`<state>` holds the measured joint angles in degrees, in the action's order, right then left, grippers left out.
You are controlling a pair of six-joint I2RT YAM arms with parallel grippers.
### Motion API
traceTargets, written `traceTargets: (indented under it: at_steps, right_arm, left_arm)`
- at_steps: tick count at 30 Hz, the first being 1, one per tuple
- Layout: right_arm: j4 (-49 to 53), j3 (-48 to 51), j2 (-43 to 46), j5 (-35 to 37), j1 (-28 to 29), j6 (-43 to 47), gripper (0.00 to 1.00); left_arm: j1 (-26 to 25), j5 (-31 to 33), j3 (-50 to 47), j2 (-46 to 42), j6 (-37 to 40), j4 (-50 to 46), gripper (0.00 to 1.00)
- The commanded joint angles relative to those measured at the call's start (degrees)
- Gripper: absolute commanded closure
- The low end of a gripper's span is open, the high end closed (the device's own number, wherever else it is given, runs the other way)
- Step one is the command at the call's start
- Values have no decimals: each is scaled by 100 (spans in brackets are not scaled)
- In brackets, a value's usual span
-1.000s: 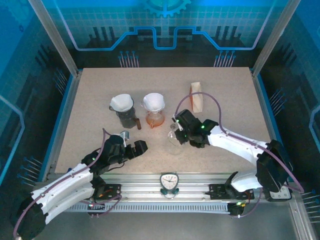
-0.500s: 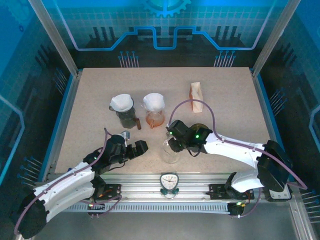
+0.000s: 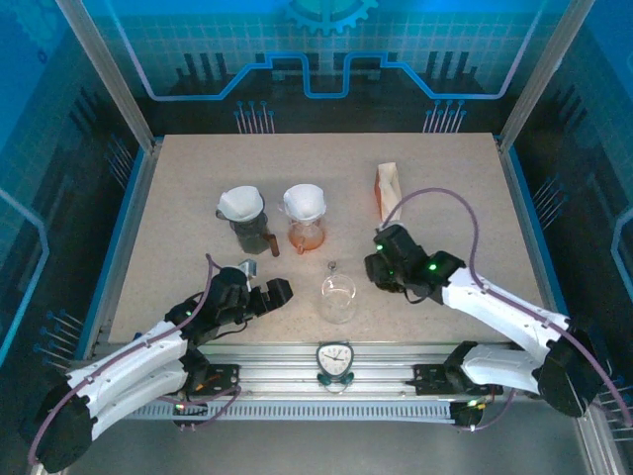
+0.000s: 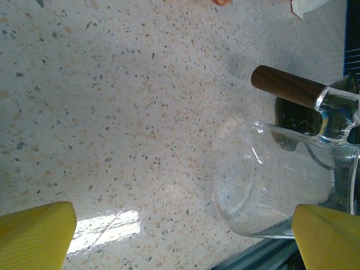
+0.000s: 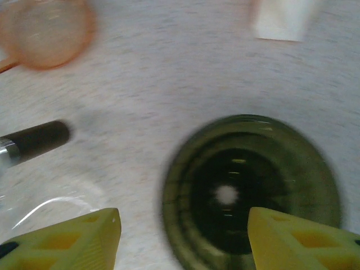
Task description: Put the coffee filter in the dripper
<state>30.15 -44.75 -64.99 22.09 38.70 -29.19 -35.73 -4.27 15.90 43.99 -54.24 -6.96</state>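
Note:
The dripper's rim farthest from the glass vessel is outside my right gripper's open fingers. I need to move that gripper down and away from the glass vessel next, so its fingers are on both sides of that rim.
A dark green dripper (image 5: pixel 250 191) lies flat on the table, seen from straight above and blurred, under my right gripper (image 5: pixel 185 242). The jaws are open, with one yellow fingertip (image 5: pixel 73 239) to the left of it and the other over its right rim. In the top view that gripper (image 3: pixel 379 269) hovers right of centre and covers the dripper. The pack of white coffee filters (image 3: pixel 389 188) stands at the back right, and also shows as a white block (image 5: pixel 281 19). My left gripper (image 3: pixel 275 290) rests open near the front left.
A clear glass vessel (image 3: pixel 337 297) stands at front centre, just right of my left gripper. A dark dripper (image 3: pixel 242 213) with a brown handle (image 3: pixel 269 242) and an orange dripper (image 3: pixel 305 213) each hold a white filter at back left. The speckled table (image 3: pixel 445 178) is fenced by rails.
My right gripper carried the clear glass vessel to front centre, let go of it and opened. It then moved right, over the green dripper. The left arm has not moved.

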Motion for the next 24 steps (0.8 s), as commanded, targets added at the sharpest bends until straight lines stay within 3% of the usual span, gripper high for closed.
traceTargets:
  at_steps: [1, 7, 13, 24]
  right_arm:
    - [117, 304, 320, 84, -658, -356, 37]
    - [-131, 615, 241, -449, -1708, -408, 37]
    - [-542, 800, -99, -1018, -2015, -324, 46]
    - [-768, 771, -265, -1481, -2025, -167, 91]
  left_arm:
    - [47, 76, -94, -22, -101, 88, 1]
    - [44, 87, -98, -39, -90, 72, 1]
    - [48, 135, -104, -40, -78, 40, 1]
    - [48, 125, -82, -56, -113, -3, 1]
